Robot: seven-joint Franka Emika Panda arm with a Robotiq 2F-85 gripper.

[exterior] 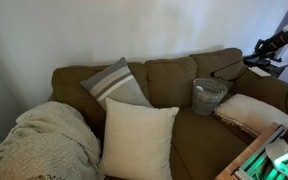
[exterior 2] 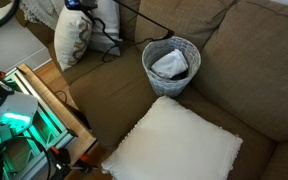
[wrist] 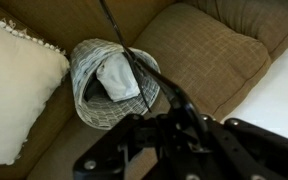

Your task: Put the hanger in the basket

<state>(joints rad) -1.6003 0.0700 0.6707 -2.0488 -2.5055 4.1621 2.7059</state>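
Observation:
The robot should lower its gripper toward the basket's opening, which is below the gripper and off to its side, and release there, since the hanger still hovers above.
The basket is a small grey woven wicker one standing on the brown sofa seat, with something white crumpled inside; it also shows in an exterior view and in the wrist view. The hanger is black and thin. My gripper is shut on it and holds it in the air. In an exterior view the gripper is up over the sofa arm, to the side of the basket and higher, with the hanger reaching toward the basket. In the wrist view the hanger's rod crosses over the basket's rim.
A striped grey pillow, a cream cushion and a knitted blanket lie on the sofa. Another cushion sits in front of the basket. A wooden stand with green-lit equipment stands beside the sofa.

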